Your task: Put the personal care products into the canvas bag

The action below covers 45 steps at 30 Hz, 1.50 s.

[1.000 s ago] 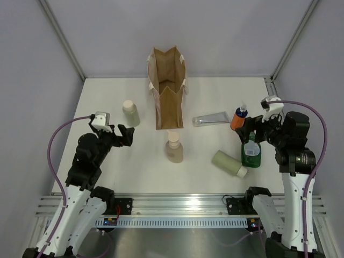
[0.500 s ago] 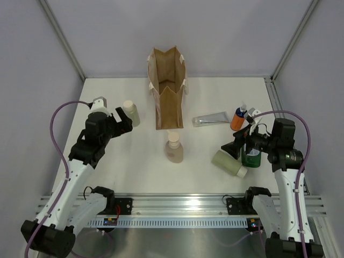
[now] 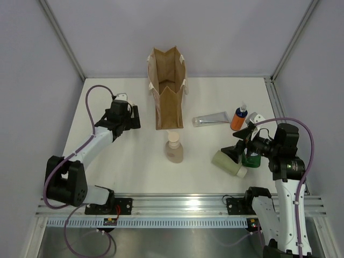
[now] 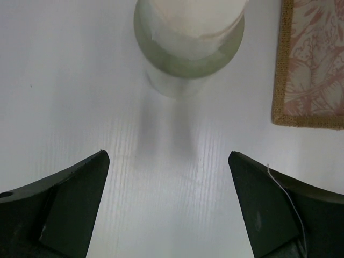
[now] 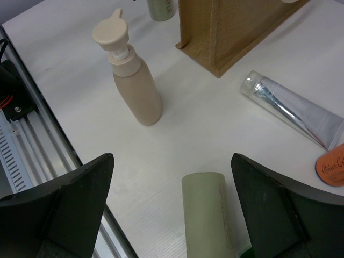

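My left gripper lowers and moves outward next until its open fingers straddle the upright pale green bottle, which still stands ahead of them.
The canvas bag stands open at the back centre. My left gripper is open and is just in front of the upright pale green bottle, hiding most of it from the top camera. In the left wrist view that bottle sits just ahead of the open gripper, beside the bag's edge. My right gripper is open above the lying pale green bottle, whose end lies between the fingers. The beige-pink bottle, silver tube, orange bottle and dark green bottle rest on the table.
The table's right edge with a metal rail runs to the right of the orange bottle. The near rail lies just in front of the bottles. In the right wrist view the beige-pink bottle stands ahead on the left and the silver tube on the right.
My left arm has reached forward and right until its open gripper is just in front of the upright pale green bottle. My right gripper has swung left and down over the lying pale green bottle.
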Available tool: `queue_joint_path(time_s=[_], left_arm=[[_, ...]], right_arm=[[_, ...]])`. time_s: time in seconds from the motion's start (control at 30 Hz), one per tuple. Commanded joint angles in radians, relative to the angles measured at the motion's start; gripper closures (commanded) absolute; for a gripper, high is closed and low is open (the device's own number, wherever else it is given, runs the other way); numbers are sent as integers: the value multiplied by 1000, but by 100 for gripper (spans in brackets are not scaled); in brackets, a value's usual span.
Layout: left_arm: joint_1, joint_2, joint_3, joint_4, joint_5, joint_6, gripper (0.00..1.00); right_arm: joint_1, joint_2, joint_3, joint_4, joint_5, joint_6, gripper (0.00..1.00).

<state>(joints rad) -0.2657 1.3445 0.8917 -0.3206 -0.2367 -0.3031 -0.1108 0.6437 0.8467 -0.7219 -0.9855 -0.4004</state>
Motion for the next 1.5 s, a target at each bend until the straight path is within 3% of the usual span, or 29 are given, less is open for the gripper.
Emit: queue_joint_path(time_s=[0.0, 0.33, 0.83, 1.07, 1.1, 1.2, 1.23, 1.33, 1.47], left_arm=[[3, 77, 108, 152, -24, 102, 2], [40, 243, 200, 212, 34, 136, 2], [63, 361, 293, 210, 60, 107, 6], [63, 384, 323, 178, 62, 82, 26], [63, 383, 323, 178, 65, 81, 37], [65, 366, 326, 167, 89, 76, 59], [66, 361, 332, 161, 123, 79, 75], [68, 312, 343, 132, 197, 97, 99], [69, 207, 351, 74, 231, 62, 100]], right_arm=[[-3, -21, 12, 39, -7, -9, 0], [-4, -9, 14, 36, -16, -11, 0], [-16, 24, 11, 29, -44, -14, 0], [-27, 30, 11, 29, -58, -11, 1], [-27, 28, 9, 29, -59, -11, 0], [-33, 24, 9, 30, -65, -9, 0], [-36, 24, 9, 27, -70, -9, 1], [-43, 22, 8, 27, -84, -5, 1], [-46, 19, 8, 27, -96, -2, 1]])
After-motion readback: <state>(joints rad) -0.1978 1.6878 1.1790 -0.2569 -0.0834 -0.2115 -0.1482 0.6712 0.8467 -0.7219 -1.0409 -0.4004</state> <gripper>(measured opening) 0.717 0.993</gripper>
